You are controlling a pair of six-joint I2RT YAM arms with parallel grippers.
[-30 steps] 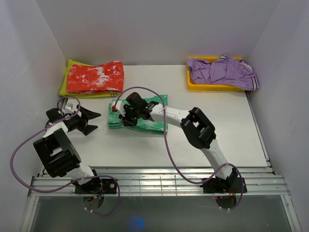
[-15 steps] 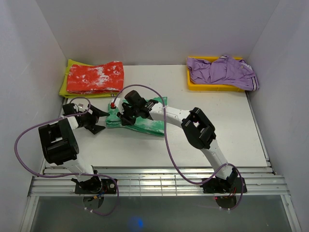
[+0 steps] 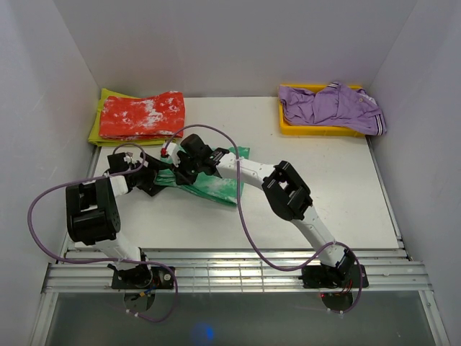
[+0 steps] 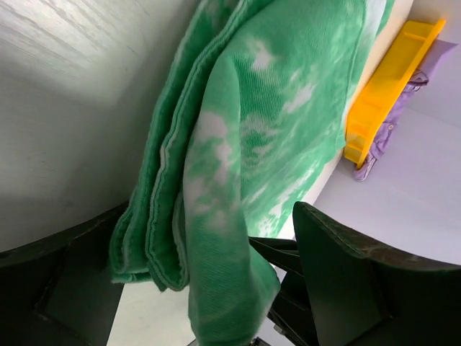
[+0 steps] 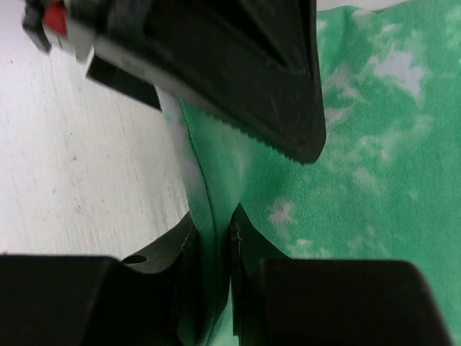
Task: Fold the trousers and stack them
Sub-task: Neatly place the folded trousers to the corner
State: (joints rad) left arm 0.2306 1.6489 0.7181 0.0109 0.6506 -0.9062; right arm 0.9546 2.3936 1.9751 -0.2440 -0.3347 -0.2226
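Observation:
I should next move my left gripper to the right in the top view, farther over the trousers' raised edge [image 3: 166, 177] [image 4: 180, 241], and close it, because the edge's layers hang between its fingers.
The green tie-dye trousers [image 3: 216, 186] lie folded on the table left of middle, their left edge raised. My right gripper [image 3: 180, 167] is shut on a fold of that left edge; in the right wrist view [image 5: 214, 245] the jaws pinch the green cloth [image 5: 374, 144]. My left gripper [image 3: 155, 180] is open at the same edge. In the left wrist view [image 4: 216, 288] the layered trousers [image 4: 274, 130] hang between its spread jaws. A serrated left finger [image 5: 238, 72] shows above in the right wrist view.
A folded red-and-white garment [image 3: 142, 115] lies on a yellow-green cloth at the back left. A yellow tray [image 3: 317, 130] with a purple garment [image 3: 331, 107] stands at the back right. White walls close in on three sides.
My left gripper has moved right until its open jaws straddle the trousers' left edge. My right gripper has pulled the trousers a little to the left and back.

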